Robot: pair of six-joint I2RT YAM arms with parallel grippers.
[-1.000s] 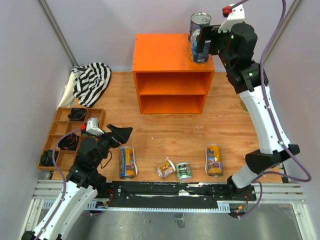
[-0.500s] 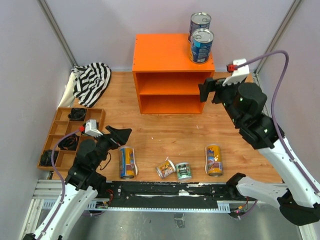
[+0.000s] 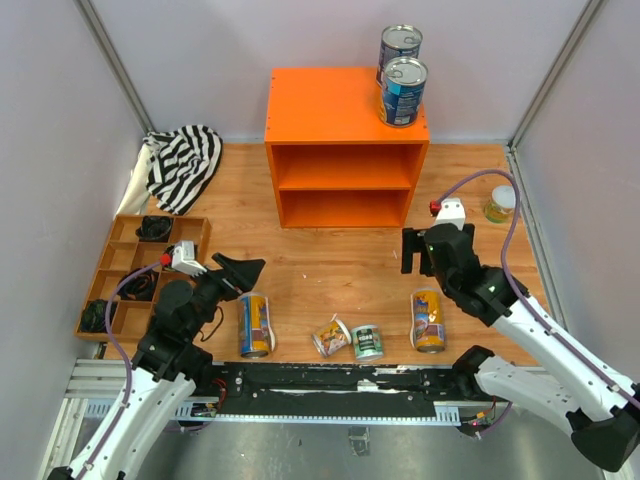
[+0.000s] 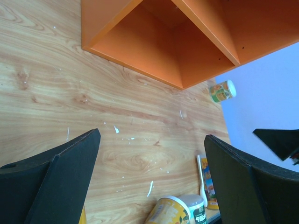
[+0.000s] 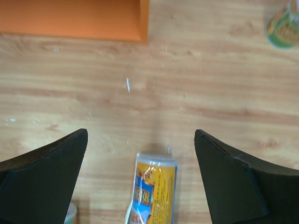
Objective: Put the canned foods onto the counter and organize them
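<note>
The lidded far end (image 3: 425,295) (image 5: 156,162) of the tall can below my right gripper is the end of the can nearest the gripper's open fingers. My right gripper needs to move down and back around it.
Two wide blue-labelled cans (image 3: 403,92) (image 3: 400,45) stand at the right end of the orange counter's top (image 3: 330,105). On the table lie two tall yellow-and-blue cans (image 3: 254,323) (image 3: 428,320), a small yellow can (image 3: 331,337) and a small green one (image 3: 367,341). My right gripper (image 3: 416,250) (image 5: 141,133) hangs open and empty just beyond the right tall can (image 5: 154,191). My left gripper (image 3: 240,270) (image 4: 152,135) is open and empty above the left tall can, facing the counter's shelf (image 4: 187,37).
Another small green-and-yellow can (image 3: 499,204) (image 5: 282,23) stands near the right wall. A brown compartment tray (image 3: 112,285) with dark items lies at the left, a striped cloth (image 3: 185,160) behind it. The arms' rail runs along the near edge.
My right arm has left the blue can standing on the counter and swung down and back to hang low over the right tall can. The left arm has barely moved.
</note>
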